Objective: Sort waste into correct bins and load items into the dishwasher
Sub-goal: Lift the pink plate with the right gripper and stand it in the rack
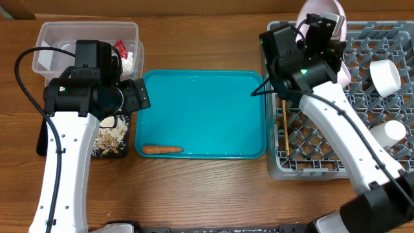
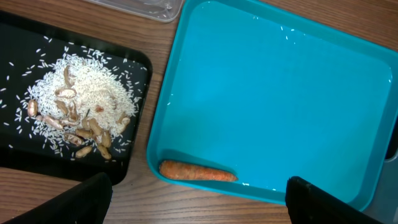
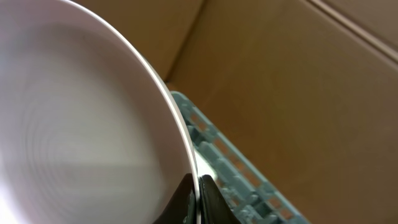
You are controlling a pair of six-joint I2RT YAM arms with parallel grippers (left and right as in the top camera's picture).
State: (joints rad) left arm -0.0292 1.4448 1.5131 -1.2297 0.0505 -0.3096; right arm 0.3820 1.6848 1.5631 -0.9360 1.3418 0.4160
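Note:
The plate is still above the rack, so my right gripper will tip downward next, lower the plate into the rack's back corner by the teal tray and let go.
My right gripper [image 3: 197, 194] is shut on the rim of the pale pink-white plate [image 3: 74, 124], which it holds on edge over the back left of the grey dish rack [image 1: 310, 165]; the plate also shows in the overhead view [image 1: 321, 9]. A white cup [image 1: 385, 76], a white bowl [image 1: 388, 131] and wooden chopsticks [image 1: 284, 126] sit in the rack. My left gripper [image 2: 199, 199] is open and empty, above the orange carrot stick [image 2: 198, 172] in the teal tray's front left corner. The black tray [image 2: 18, 143] holds rice and food scraps [image 2: 81, 109]. The clear tub [image 1: 52, 35] holds tissue and a red wrapper [image 1: 120, 48].
The teal serving tray [image 1: 207, 110] lies between the bins on the left and the rack on the right, with only the carrot in it. Brown cardboard stands behind the rack. Bare wooden table runs along the front.

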